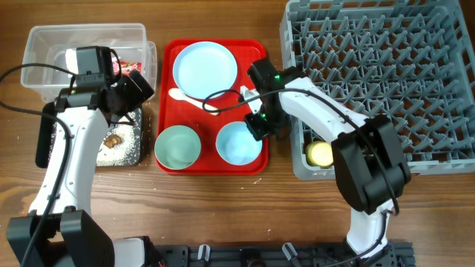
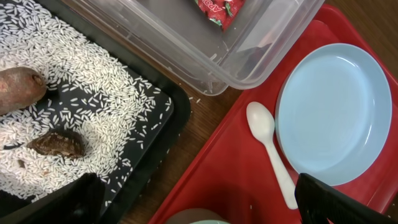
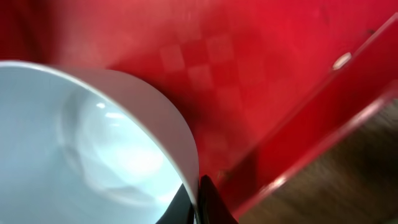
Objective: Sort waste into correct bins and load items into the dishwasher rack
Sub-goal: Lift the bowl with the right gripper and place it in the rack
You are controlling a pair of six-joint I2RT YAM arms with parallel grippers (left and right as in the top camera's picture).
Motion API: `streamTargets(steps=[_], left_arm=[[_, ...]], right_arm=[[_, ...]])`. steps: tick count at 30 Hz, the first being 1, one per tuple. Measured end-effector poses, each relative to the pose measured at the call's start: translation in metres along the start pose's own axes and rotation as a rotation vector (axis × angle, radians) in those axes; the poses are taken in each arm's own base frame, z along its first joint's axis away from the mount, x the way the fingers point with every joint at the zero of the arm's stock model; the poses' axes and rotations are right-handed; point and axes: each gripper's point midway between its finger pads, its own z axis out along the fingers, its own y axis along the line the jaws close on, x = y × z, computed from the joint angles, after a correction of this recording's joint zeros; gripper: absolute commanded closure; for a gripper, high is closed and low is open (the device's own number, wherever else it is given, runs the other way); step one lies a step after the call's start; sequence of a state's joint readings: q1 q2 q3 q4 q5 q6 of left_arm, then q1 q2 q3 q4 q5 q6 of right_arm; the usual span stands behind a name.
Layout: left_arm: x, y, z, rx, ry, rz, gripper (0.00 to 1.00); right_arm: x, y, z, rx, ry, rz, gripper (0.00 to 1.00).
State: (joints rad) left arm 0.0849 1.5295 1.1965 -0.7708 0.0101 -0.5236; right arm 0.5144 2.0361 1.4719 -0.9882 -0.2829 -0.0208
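Next, my right gripper lifts the pale blue bowl [image 1: 239,142] outward, then tilts it into the grey rack's far tray-side corner, where the rack's wires stand empty.
My right gripper [image 1: 260,124] is shut on the rim of the pale blue bowl [image 1: 239,142] on the red tray; the right wrist view shows the fingers [image 3: 199,208] pinching the rim [image 3: 180,149]. My left gripper [image 1: 137,89] is open and empty over the gap between the black tray [image 1: 122,148] and the red tray, with its fingers [image 2: 199,205] wide apart. The black tray holds rice [image 2: 93,93], a root [image 2: 18,90] and a brown lump [image 2: 56,143]. The red wrapper [image 2: 221,9] lies in the clear tub [image 1: 82,41]. The plate [image 1: 205,70], spoon [image 1: 185,96] and mint bowl [image 1: 177,146] sit on the red tray. The yellow cup [image 1: 320,153] is in the grey rack [image 1: 386,74].
The red tray [image 1: 256,167] lies between the bins and the rack. The right arm reaches from the front right across the rack's near left corner. The left arm covers part of the clear tub. Bare wood runs along the front.
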Motion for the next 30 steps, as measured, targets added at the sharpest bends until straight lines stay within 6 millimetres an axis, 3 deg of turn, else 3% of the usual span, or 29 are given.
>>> streamTargets(steps=[3, 6, 8, 11, 14, 16, 20, 25, 28, 30], left_arm=[[0.000, 0.000, 0.000, 0.000, -0.001, 0.000, 0.00], [0.000, 0.000, 0.000, 0.001, 0.000, 0.000, 0.00], [0.000, 0.000, 0.000, 0.001, 0.000, 0.000, 0.00], [0.000, 0.000, 0.000, 0.000, 0.000, 0.000, 0.00], [0.000, 0.000, 0.000, 0.000, -0.001, 0.000, 0.00], [0.000, 0.000, 0.000, 0.001, -0.001, 0.000, 0.00], [0.000, 0.000, 0.000, 0.000, 0.000, 0.000, 0.00], [0.000, 0.000, 0.000, 0.000, -0.001, 0.000, 0.00], [0.000, 0.000, 0.000, 0.001, 0.000, 0.000, 0.00], [0.000, 0.000, 0.000, 0.000, 0.000, 0.000, 0.00]], right_arm=[[-0.013, 0.001, -0.033, 0.040, -0.038, 0.038, 0.96], [-0.041, -0.017, -0.108, 0.180, -0.232, 0.118, 0.96], [-0.053, -0.044, -0.167, 0.341, -0.412, 0.198, 0.96], [-0.044, -0.105, -0.253, 0.752, -0.640, 0.408, 0.96], [-0.047, -0.136, -0.298, 1.000, -0.796, 0.539, 0.96], [-0.056, -0.151, -0.316, 1.078, -0.886, 0.598, 0.96], [-0.078, -0.187, -0.314, 1.191, -0.906, 0.601, 0.96], [-0.113, -0.230, -0.261, 1.359, -0.718, 0.426, 0.96], [-0.121, -0.245, -0.234, 1.425, -0.641, 0.381, 0.96], [-0.120, -0.256, -0.226, 1.458, -0.612, 0.387, 0.96]])
